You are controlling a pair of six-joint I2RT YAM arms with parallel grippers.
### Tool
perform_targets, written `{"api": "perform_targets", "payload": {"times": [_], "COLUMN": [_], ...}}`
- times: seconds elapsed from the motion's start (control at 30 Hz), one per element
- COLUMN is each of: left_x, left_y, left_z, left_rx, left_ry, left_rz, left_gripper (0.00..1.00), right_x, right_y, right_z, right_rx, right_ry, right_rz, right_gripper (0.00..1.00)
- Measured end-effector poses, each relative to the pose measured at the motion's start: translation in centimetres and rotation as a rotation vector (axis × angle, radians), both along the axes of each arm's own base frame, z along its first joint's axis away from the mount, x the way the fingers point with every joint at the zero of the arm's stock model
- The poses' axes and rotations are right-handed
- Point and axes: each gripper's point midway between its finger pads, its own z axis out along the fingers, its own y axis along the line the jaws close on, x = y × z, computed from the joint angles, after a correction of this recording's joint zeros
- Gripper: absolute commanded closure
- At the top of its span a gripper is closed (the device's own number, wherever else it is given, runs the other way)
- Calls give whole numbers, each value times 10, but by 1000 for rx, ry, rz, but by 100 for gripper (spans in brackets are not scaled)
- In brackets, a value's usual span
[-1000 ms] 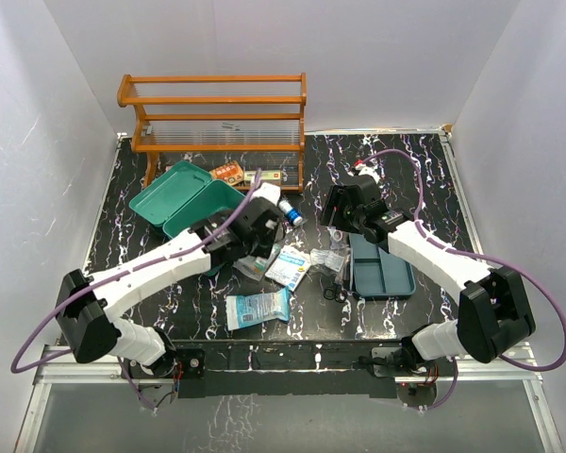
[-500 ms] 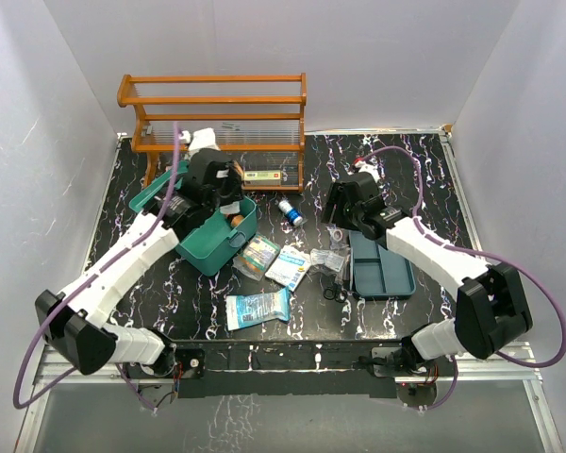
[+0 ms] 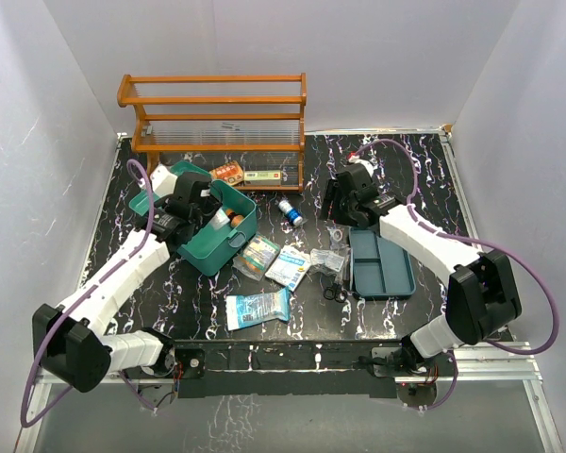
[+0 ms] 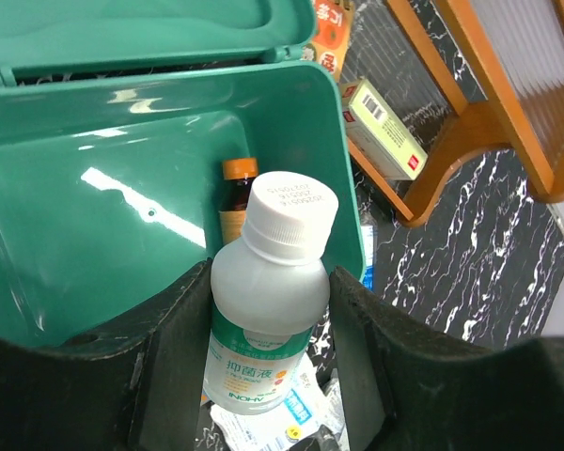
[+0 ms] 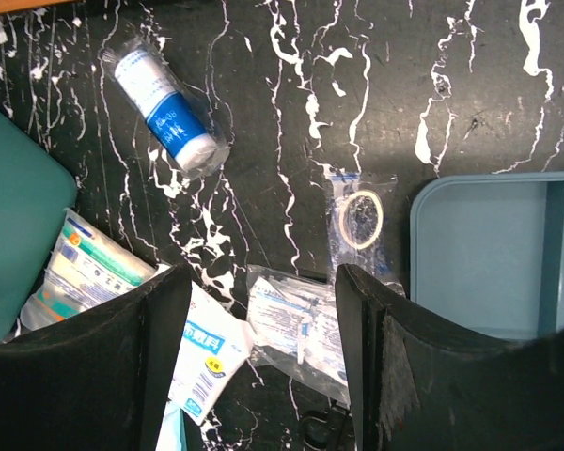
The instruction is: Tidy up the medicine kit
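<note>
The left gripper brings the white bottle down into the free space beside the orange-capped brown bottle in the box next and releases the white bottle.
The teal medicine kit box [image 3: 215, 253] stands open at the left, its lid [image 3: 166, 177] tipped back. In the left wrist view its inside [image 4: 103, 216] holds a small brown bottle with an orange cap [image 4: 237, 193]. My left gripper [image 4: 268, 319] is shut on a white bottle with a green label [image 4: 268, 282] and holds it over the box's open side [image 3: 221, 217]. The darker insert tray [image 3: 382, 266] lies at the right and is empty [image 5: 489, 254]. My right gripper [image 5: 263, 348] [image 3: 345, 209] is open and empty above a clear sachet packet [image 5: 296, 329], left of the tray.
An orange wooden rack [image 3: 217, 113] stands at the back with small boxes [image 3: 262, 176] under it. A blue-and-white roll [image 5: 164, 113], a bagged tape ring [image 5: 362, 218], several packets [image 3: 258, 308] and scissors [image 3: 332, 288] lie between box and tray.
My left arm swung from the packets at the centre back to the box, then drew a little nearer. The right gripper shifted slightly towards the back.
</note>
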Motion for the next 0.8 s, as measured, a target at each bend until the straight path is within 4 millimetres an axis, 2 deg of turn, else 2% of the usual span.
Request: {"api": "perform_targets", "payload": {"times": [0.17, 0.3, 0.6, 0.8], "left_x": [1, 13, 29, 26], "left_y": [5, 9, 13, 5], "left_z": [-23, -44, -101, -111], "left_rx": [-45, -68, -82, -136], "left_ry": [30, 75, 233, 278], "left_rz": [71, 112, 182, 217], "left_gripper": [64, 64, 66, 62], "right_x": [2, 9, 15, 16], "right_y": [-2, -3, -8, -14], "right_z": [6, 14, 6, 8], "right_rx": [-28, -52, -120, -161], "right_ry": [10, -4, 14, 6], "right_rz": [4, 6, 18, 22], "right_gripper": [40, 40, 39, 39]}}
